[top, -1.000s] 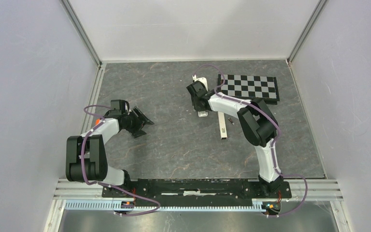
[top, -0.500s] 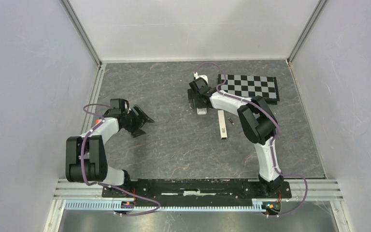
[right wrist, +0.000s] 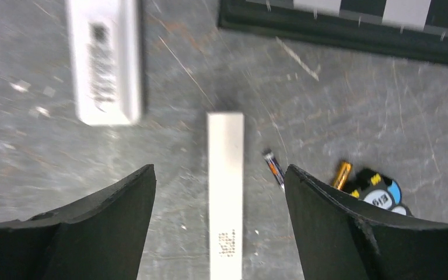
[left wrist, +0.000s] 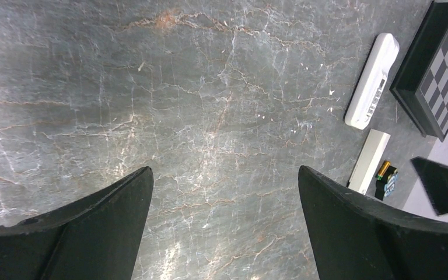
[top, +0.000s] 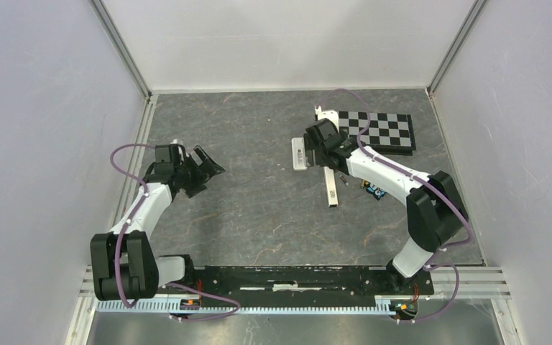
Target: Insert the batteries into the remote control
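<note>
The middle of the long white bar [top: 330, 188] [right wrist: 226, 192] is narrow and uncovered between my right gripper's open fingers. My right gripper will next move down and back onto it.
The white remote control [top: 300, 154] [left wrist: 373, 81] [right wrist: 102, 58] lies flat on the grey table, and nothing grips it. One slim battery [right wrist: 274, 168] [top: 342, 178] with an orange-and-blue wrap lies just right of a long white bar [right wrist: 226, 192] [top: 330, 188]. A gold cell [right wrist: 342, 174] rests against a black, yellow and blue pack [right wrist: 379, 189] [top: 374, 191] [left wrist: 387, 175]. My right gripper [top: 318, 152] [right wrist: 220, 169] hovers open just right of the remote, over the bar's far end. My left gripper [top: 208, 172] [left wrist: 224, 170] stands wide open over bare table, far left of the remote.
A black-and-white checkerboard [top: 377, 129] [left wrist: 437, 64] [right wrist: 356, 17] lies at the back right, just beyond the remote and the bar. White walls enclose the table on three sides.
The right arm swung out to the right; its gripper came off the remote and opened wider, uncovering the remote and the pack. The left gripper moved slightly away and opened fully.
</note>
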### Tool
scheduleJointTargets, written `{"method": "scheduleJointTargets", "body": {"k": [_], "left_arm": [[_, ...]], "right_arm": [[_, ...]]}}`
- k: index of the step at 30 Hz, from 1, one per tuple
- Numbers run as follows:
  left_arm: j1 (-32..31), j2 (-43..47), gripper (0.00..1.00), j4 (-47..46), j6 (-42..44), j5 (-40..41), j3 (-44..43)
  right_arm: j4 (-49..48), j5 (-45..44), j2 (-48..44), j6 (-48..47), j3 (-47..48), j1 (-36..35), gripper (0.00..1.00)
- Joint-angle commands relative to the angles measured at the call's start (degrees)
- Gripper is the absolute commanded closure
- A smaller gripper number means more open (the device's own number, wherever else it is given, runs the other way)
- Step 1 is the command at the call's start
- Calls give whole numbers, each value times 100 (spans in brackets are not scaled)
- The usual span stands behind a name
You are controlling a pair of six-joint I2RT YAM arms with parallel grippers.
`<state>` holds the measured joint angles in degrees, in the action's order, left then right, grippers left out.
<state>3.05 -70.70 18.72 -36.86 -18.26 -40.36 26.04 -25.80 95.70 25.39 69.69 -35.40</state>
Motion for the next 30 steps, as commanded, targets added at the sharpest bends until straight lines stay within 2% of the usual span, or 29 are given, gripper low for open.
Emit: {"method": "scheduleJointTargets", "body": {"k": [1, 8, 14, 19, 22, 27, 30], "left_arm": [[62, 128, 0, -56, 317, 99, -213], [66, 117, 0, -518, 251, -684, -96], [71, 102, 0, -424, 474, -799, -205], [70, -13, 1, -338, 422, -785, -288], [72, -110, 1, -165, 416, -659, -395], [79, -126, 1, -185, 427, -884, -447], [73, -65, 1, -424, 378, -1241, -397]], "right_arm": [[476, -41, 124, 338, -522, 98, 17], [192, 529, 265, 445, -859, 182, 28], [-62, 883, 429, 257, -970, 213, 45], [-206, 1044, 513, 181, -1050, 259, 54], [-361, 1094, 432, 185, -1161, 295, 58], [-746, 1348, 63, -77, -1333, 354, 79], [-1021, 1579, -340, -343, -1440, 404, 82]]}}
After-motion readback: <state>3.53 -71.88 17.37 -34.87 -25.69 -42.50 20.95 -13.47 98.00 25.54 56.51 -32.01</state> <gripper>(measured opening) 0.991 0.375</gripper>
